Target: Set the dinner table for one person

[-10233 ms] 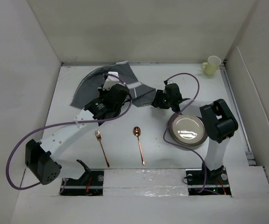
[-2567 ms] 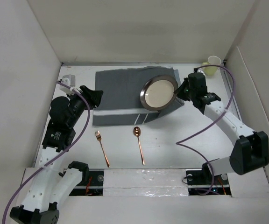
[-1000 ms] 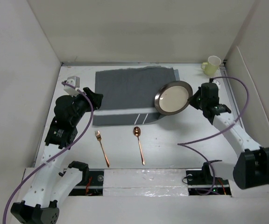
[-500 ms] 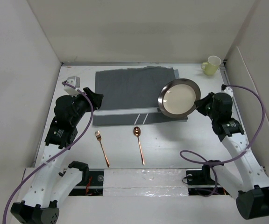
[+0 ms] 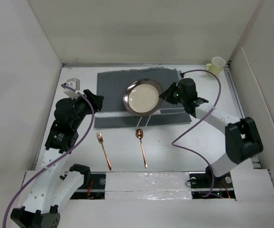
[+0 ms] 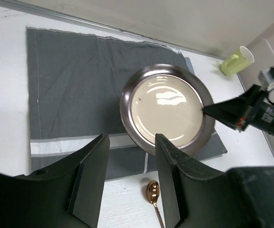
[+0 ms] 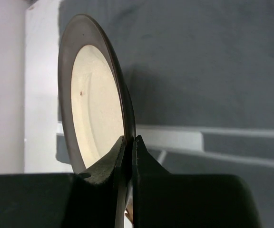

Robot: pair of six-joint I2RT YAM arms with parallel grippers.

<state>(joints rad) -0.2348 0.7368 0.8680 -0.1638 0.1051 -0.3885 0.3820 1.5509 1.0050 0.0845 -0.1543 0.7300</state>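
I will lower my right gripper, moving it slightly to the left in the top view, to put down the plate, which is still hanging tilted above the placemat (image 7: 145, 90).
A cream plate with a dark rim (image 5: 143, 97) (image 6: 168, 107) (image 7: 92, 121) hangs tilted over the middle of the dark grey placemat (image 5: 122, 86) (image 6: 75, 90), which lies flat on the white dinner table (image 5: 184, 142). My right gripper (image 5: 166, 95) (image 7: 129, 142) is shut on the plate's right rim. My left gripper (image 5: 98, 100) (image 6: 132, 180) stands open and empty above the placemat's left edge. A copper fork (image 5: 103, 150) and a copper spoon (image 5: 141, 147) (image 6: 153, 194) lie in front of the placemat.
A pale yellow-green mug (image 5: 215, 66) (image 6: 237, 60) stands in the far right corner. White walls enclose the table on three sides.
My right gripper has swung the plate left, from over the placemat's right edge to over its middle. The left arm has let go of the placemat and drawn back up to the left.
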